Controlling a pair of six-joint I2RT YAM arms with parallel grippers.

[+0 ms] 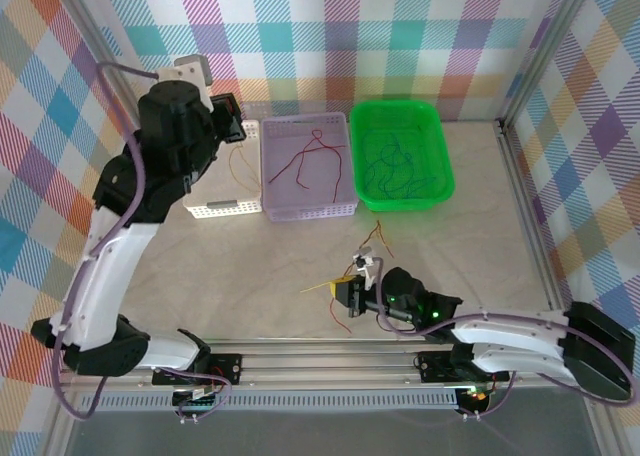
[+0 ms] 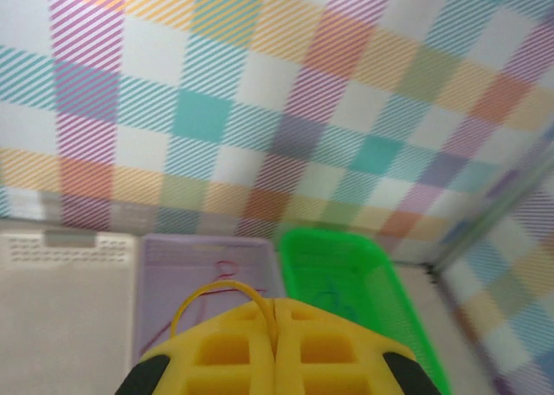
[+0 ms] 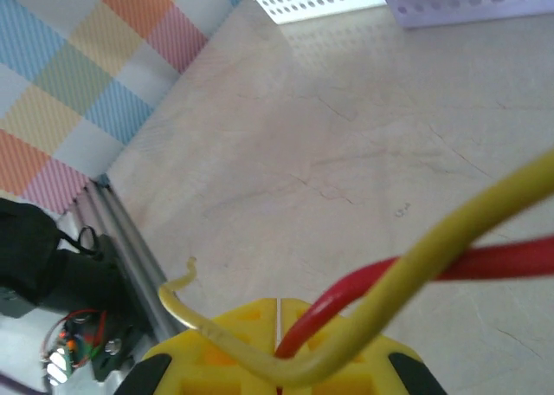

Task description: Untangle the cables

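Observation:
The yellow cable comes free inside the white basket next, apart from red cables, as my left gripper lowers and tips its fingers downward, since the basket's bottom lies below it.
My left gripper (image 1: 233, 119) is raised over the white basket (image 1: 224, 209). It is shut on a thin yellow cable (image 1: 240, 166) that hangs down over the basket. In the left wrist view that yellow cable (image 2: 208, 293) loops out from between the closed yellow fingertips (image 2: 251, 319). My right gripper (image 1: 346, 289) sits low on the table, shut on a red cable (image 3: 363, 284). A yellow cable (image 3: 433, 248) lies bent across its fingertips (image 3: 247, 313). Ends of these cables (image 1: 376, 240) lie just beyond it. Red cables (image 1: 305, 161) lie in the lilac basket (image 1: 306, 212). Blue and green cables (image 1: 392, 164) lie in the green basket (image 1: 400, 200).
The three baskets stand in a row at the back of the table. An aluminium rail (image 1: 330, 361) runs along the near edge by the arm bases. Plaid walls close in the back and both sides. Bare tabletop (image 1: 270, 266) lies left of the right gripper.

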